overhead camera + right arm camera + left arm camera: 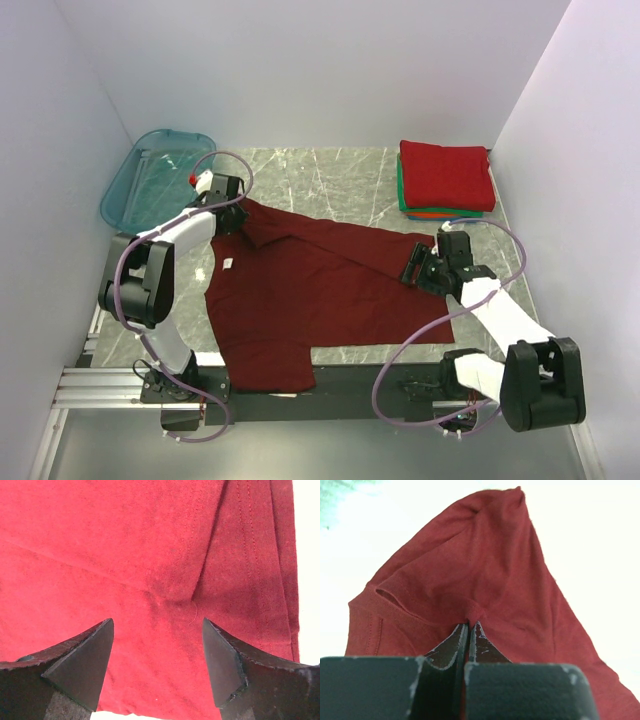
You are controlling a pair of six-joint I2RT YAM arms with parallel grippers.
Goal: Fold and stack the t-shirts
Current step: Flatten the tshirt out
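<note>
My left gripper draws the pinch of the t-shirt outward over the bare table (268, 174) beside the tub next, opening the folded-over far piece of cloth, and releases.
A dark maroon t-shirt (300, 290) lies spread over the middle of the table, its small white neck label (228, 264) showing at the left. My left gripper (232, 212) is shut on a pinch of the shirt's far left corner, seen in the left wrist view (470, 622) with the cloth (480, 565) rising from the tips. My right gripper (412, 266) is open over the shirt's right part; in the right wrist view (157, 625) the cloth (150, 555) lies between and beyond the spread fingers. A folded stack (445, 178) with a red shirt on top sits at the back right.
A translucent teal plastic tub (158, 178) stands at the back left, just beyond the left gripper. White walls close in the table on three sides. The folded stack shows green and orange layers under the red one. The marbled tabletop (330, 180) shows behind the shirt.
</note>
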